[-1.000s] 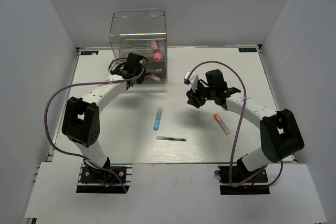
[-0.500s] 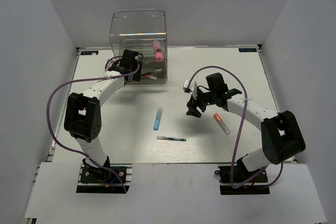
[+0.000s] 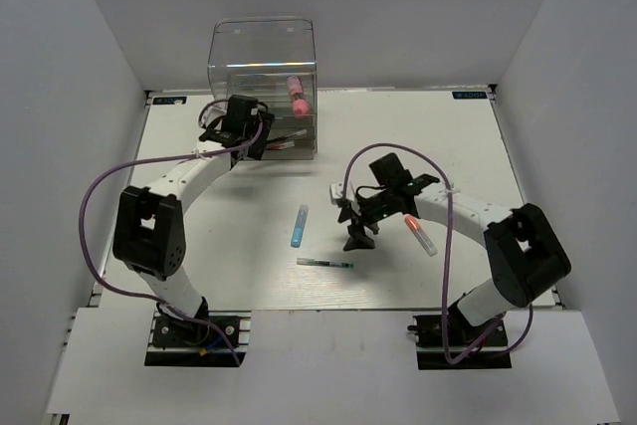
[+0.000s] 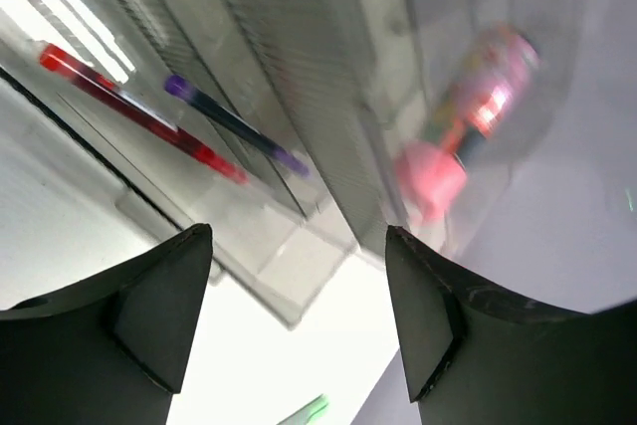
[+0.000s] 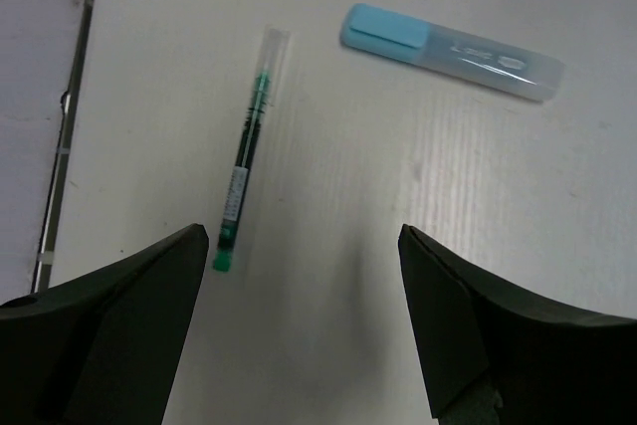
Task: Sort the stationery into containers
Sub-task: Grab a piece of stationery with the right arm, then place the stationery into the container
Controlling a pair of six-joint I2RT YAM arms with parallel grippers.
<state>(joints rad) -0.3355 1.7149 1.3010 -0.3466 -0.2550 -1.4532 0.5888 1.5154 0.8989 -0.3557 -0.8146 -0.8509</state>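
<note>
The right gripper moves down, to the left in the top view and back onto the teal pen's label (image 3: 332, 264) next. The label lies below it, outside the container (image 3: 263, 67).
The clear container (image 3: 263, 67) stands at the back left. It holds a chunky pink tube (image 3: 296, 95), and a red pen (image 4: 139, 116) and a dark pen (image 4: 234, 126) lie in its low drawers. My left gripper (image 3: 255, 138) hovers at the container's (image 4: 299, 67) front left corner, open (image 4: 299, 246) and holding nothing. A light-blue marker (image 3: 299, 226), a teal pen (image 3: 324, 263) and an orange-capped marker (image 3: 419, 233) lie on the table. My right gripper (image 3: 356, 236) hangs open (image 5: 304, 246) over bare table, with the teal pen (image 5: 247, 151) and the light-blue marker (image 5: 453, 52) just beyond its fingertips.
The white table (image 3: 448, 146) is walled by grey panels at the left, right and back. Purple cables loop off both arms. The table's front edge strip (image 5: 65, 136) shows in the right wrist view.
Both grippers have opened wide. The left one stayed at the container's front. The right arm swung left and down, from beside the orange-capped marker to just right of the teal pen and the light-blue marker.
</note>
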